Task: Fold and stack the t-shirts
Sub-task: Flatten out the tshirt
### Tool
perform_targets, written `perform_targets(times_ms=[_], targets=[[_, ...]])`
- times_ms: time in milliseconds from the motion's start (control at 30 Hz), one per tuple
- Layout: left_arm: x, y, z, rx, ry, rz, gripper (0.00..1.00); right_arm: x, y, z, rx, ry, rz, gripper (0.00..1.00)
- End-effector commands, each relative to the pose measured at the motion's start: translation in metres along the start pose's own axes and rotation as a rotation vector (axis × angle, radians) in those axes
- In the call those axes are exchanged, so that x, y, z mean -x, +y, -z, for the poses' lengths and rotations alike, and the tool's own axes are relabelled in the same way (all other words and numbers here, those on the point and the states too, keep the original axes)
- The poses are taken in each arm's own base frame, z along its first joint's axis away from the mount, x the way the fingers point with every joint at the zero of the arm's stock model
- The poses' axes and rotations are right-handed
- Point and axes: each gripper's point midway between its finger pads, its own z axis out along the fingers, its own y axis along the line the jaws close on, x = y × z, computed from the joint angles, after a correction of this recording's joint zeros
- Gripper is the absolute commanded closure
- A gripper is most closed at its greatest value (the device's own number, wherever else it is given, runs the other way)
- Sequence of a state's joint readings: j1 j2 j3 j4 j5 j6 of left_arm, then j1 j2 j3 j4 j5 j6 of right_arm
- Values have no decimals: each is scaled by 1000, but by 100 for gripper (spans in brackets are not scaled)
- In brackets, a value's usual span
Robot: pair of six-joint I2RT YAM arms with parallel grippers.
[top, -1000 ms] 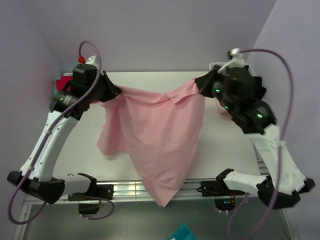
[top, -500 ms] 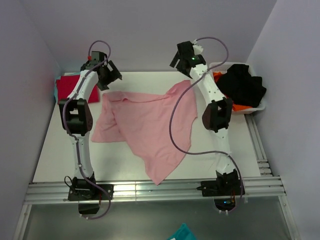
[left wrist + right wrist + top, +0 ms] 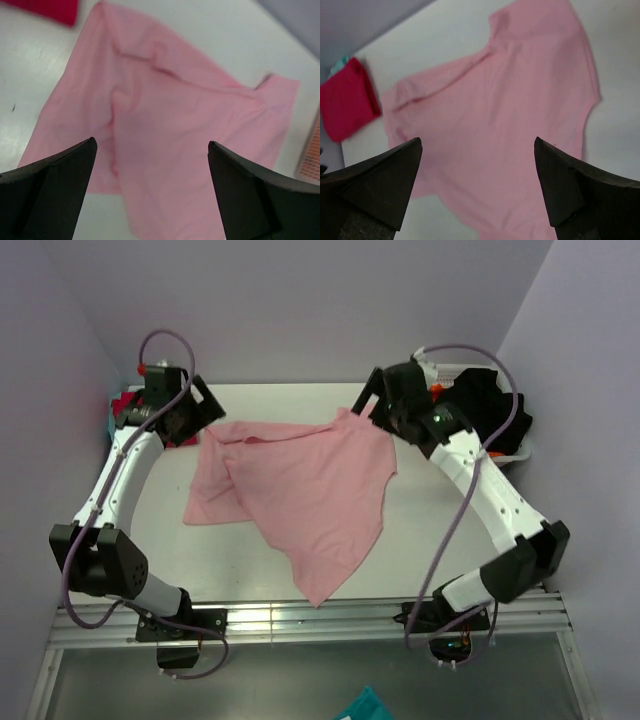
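I need to move my left gripper back and down onto the pink t-shirt's near corner on the red t-shirt's side (image 3: pixel 189 520), which is an uncovered corner.
The light pink t-shirt (image 3: pixel 300 485) lies spread and creased on the white table (image 3: pixel 440 520), one corner trailing toward the front edge. My left gripper (image 3: pixel 203 406) hovers open above its far left corner, holding nothing. Off the shirt's far right corner, my right gripper (image 3: pixel 371 397) is also open and empty. In the left wrist view the pink t-shirt (image 3: pixel 175 120) shows between the spread fingers of the left gripper (image 3: pixel 151 145). The right gripper (image 3: pixel 477 142) looks down on the pink t-shirt (image 3: pixel 510 110) too. A folded red t-shirt (image 3: pixel 347 97) sits at the far left over a teal edge (image 3: pixel 339 64).
A white basket (image 3: pixel 512 452) holding dark and orange clothes (image 3: pixel 485 410) stands at the back right corner. The red t-shirt (image 3: pixel 126 405) lies against the left wall. A teal scrap (image 3: pixel 365 707) shows below the table's front rail (image 3: pixel 300 620).
Both grippers have opened and let go of the pink t-shirt, which has dropped from hanging between them to lying on the table. Both arms have since shifted over the far corners.
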State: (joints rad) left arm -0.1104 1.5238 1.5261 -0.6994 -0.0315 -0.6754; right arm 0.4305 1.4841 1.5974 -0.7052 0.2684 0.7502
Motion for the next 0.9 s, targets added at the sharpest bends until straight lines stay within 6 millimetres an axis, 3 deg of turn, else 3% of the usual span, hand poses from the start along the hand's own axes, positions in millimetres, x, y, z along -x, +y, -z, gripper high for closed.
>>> perform_targets(times_ms=[0,33,67,100,200,267,467,667,867], targets=[[-76,69,-4,210,147,17,1,-96,-52,11,-103,214,27,0],[-87,79,0,232,161,31,1,-109,-46,34,-39,225,27,0],[-92,82,11,221,145,44,1,-125,-50,42,-23,261,21,0],[-113,99,11,258,177,68,1,-145,-64,52,-24,289,-3,0],[-139,124,20,324,202,114,1,-172,-85,71,-25,332,2,0],[-154,139,18,360,222,119,1,-173,-93,78,-29,325,12,0],[-158,170,3,401,208,229,1,-153,-103,93,-49,270,72,0],[-173,206,-5,477,199,299,1,-155,-108,99,-38,271,65,0],[-176,218,-22,500,177,309,0,-156,-115,101,-47,274,98,0]])
